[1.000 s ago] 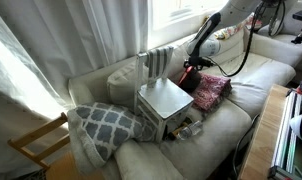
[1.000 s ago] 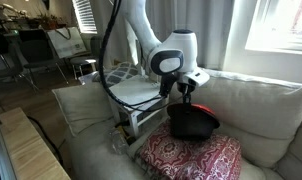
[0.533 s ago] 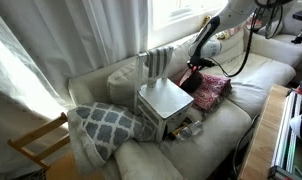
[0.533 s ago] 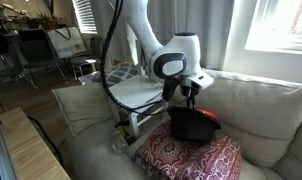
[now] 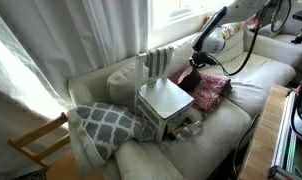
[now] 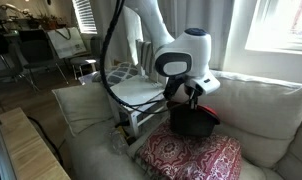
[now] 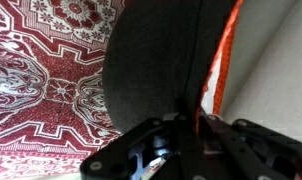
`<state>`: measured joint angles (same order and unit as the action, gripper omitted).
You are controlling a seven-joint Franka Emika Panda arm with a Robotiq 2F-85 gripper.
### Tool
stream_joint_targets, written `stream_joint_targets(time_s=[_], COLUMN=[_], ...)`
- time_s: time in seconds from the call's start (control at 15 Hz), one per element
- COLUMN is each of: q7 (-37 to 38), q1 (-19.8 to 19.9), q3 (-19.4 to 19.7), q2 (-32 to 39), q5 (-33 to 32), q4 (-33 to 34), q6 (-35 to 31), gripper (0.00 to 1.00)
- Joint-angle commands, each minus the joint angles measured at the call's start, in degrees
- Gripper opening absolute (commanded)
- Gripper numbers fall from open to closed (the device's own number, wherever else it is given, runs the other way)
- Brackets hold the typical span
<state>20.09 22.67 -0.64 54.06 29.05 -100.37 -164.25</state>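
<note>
The gripper moves down with the pinched edge toward the red patterned cushion next and releases the black item there, since the cushion lies below it.
A black fabric item with an orange-red trim (image 7: 156, 60) lies on a red patterned cushion (image 7: 41, 80) on the beige sofa. My gripper (image 7: 186, 125) is shut on the item's trimmed edge, with the fabric pinched between the fingers. In both exterior views the gripper (image 6: 194, 95) (image 5: 194, 63) points down onto the top of the black item (image 6: 191, 124), and the red cushion (image 6: 191, 158) (image 5: 215, 90) lies under it. The black item is visible in the more distant exterior view.
A white chair (image 5: 166, 98) (image 6: 136, 95) stands on the sofa beside the cushion. A grey patterned pillow (image 5: 106, 122) lies further along, and a striped towel hangs over the white chair's back. A wooden chair (image 5: 36, 142) stands by the curtain. The sofa backrest (image 6: 261, 100) rises close behind the gripper.
The jaws have stayed shut on the black item's edge. The wrist has shifted slightly and risen a little.
</note>
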Motion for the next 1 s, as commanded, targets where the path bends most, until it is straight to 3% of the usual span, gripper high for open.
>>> stream_joint_targets(time_s=[0.0,0.4,0.53,0.67,0.93], q7=[-14.3,-37.7,-38.5,-36.6,-26.7], q1=[14.7,38.2,43.7,47.1,50.4], q3=[-13.9,-37.4,-42.0,-44.0,-43.9], q2=[-3.4,7.0,12.1,16.8,24.8], q5=[8.5,9.2,4.9,-2.0,-17.9], q4=[-5.4,-8.2,-9.5,-10.5,-10.9], q6=[-2.7,-16.6,-21.5,-26.7,-34.4], gripper=[0.02,0.02,0.02,0.02,0.02])
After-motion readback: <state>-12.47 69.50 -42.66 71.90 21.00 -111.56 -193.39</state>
